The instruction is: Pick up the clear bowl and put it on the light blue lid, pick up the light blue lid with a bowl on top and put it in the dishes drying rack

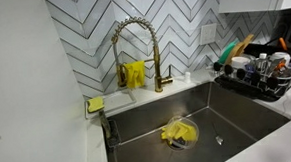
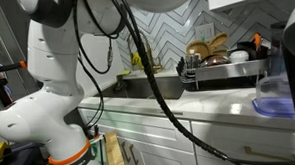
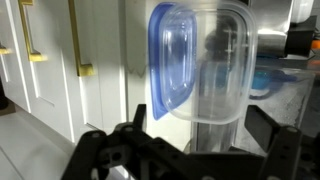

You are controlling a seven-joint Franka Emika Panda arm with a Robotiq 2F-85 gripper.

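Note:
I will lower my gripper and shift it toward the cabinet doors, onto the clear bowl's thin rim.
In the wrist view the clear bowl (image 3: 215,60) sits against the light blue lid (image 3: 160,70), close in front of the camera. My gripper (image 3: 200,128) is open, with one dark finger on each side of the bowl's near end and a gap on both sides. In an exterior view the light blue lid with the clear bowl on it (image 2: 277,103) rests on the white counter at the right edge, with part of the robot's arm beside it. The dish drying rack shows in both exterior views (image 1: 261,80) (image 2: 222,71) and holds several dishes.
A steel sink (image 1: 148,126) holds a yellow cloth (image 1: 178,133) near the drain. A gold faucet (image 1: 154,50) stands behind it, and a yellow sponge (image 1: 95,104) lies at its corner. The robot's white base (image 2: 48,107) stands in front of the cabinets.

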